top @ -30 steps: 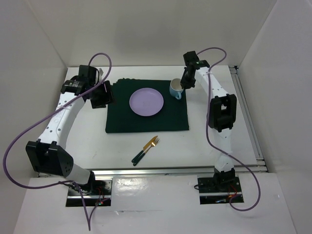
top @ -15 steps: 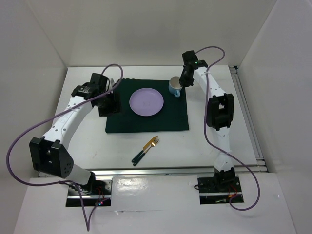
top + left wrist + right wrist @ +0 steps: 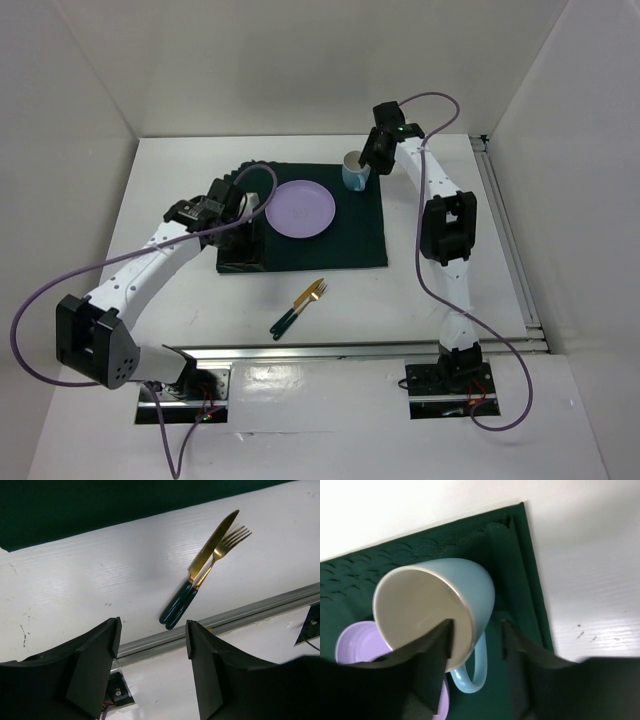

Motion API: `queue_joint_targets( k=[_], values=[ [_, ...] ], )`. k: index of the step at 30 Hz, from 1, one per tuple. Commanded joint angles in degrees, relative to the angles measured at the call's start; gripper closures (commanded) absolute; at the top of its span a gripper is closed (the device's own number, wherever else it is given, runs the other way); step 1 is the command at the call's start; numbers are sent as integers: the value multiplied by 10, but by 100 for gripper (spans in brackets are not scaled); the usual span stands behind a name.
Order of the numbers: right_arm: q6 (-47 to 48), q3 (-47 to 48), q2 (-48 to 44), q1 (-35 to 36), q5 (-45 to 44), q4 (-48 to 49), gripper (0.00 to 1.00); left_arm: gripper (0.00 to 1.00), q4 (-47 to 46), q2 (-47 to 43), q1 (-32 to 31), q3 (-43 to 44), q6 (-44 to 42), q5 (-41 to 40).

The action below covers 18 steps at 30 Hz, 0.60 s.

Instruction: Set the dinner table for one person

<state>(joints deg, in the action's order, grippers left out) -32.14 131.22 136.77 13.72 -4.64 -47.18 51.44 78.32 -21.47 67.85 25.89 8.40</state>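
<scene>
My left gripper brings its open fingers back and down around the fork's green handle [image 3: 286, 327] next, since that lies below and back from it, still off the placemat [image 3: 300, 245].
The white dinner table [image 3: 180, 300] carries a dark green placemat [image 3: 300, 245] with a lilac plate [image 3: 300, 208] on it. A light blue mug [image 3: 354, 172] stands on the mat's far right corner. My right gripper [image 3: 368, 158] is over its rim. In the right wrist view the mug [image 3: 445, 595] has one finger inside it and the other outside, clear of the wall. That gripper [image 3: 476, 625] is open. My left gripper [image 3: 248, 228] hovers over the mat's near left part, open and empty [image 3: 153, 625]. A gold knife [image 3: 212, 542] and fork [image 3: 230, 539] with green handles lie ahead of it.
The knife and fork [image 3: 300, 306] lie side by side on the bare table in front of the placemat. A metal rail [image 3: 350, 347] runs along the near edge, another rail [image 3: 508, 240] along the right. White walls enclose the back and sides.
My right gripper has opened off the mug, which shifted slightly left and toward the mat's far edge. My left arm has swung right and nearer, from beside the mat to over its near left part.
</scene>
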Motion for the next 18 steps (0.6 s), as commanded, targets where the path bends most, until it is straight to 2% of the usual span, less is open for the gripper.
queue_joint_targets(
  k=[1,3,7,11,12,14,15,16,18],
  values=[
    [-4,15,-10,2,9,34,45,29,-6,-17,-22,-9,7,8],
    [1,25,-22,2,15,34,31,29,-6,-17,-36,-15,7,8],
    [1,26,-63,-4,20,27,20,29,-12,-17,-69,-33,7,8],
    [21,-24,-153,-4,-6,33,16,33,-31,7,-111,-47,12,-15],
    [21,-41,-200,-4,-14,42,16,34,-38,14,-128,-55,17,-27],
    [30,-112,-250,-4,-41,52,14,40,-53,27,-144,-62,22,-39],
    [38,-139,-304,-4,-46,65,14,42,-62,35,-160,-62,22,-52],
    [38,-200,-329,-9,-58,65,14,46,-62,51,-166,-68,30,-59],
    [38,-261,-380,-9,-58,72,14,48,-86,67,-180,-68,30,-66]
  ],
)
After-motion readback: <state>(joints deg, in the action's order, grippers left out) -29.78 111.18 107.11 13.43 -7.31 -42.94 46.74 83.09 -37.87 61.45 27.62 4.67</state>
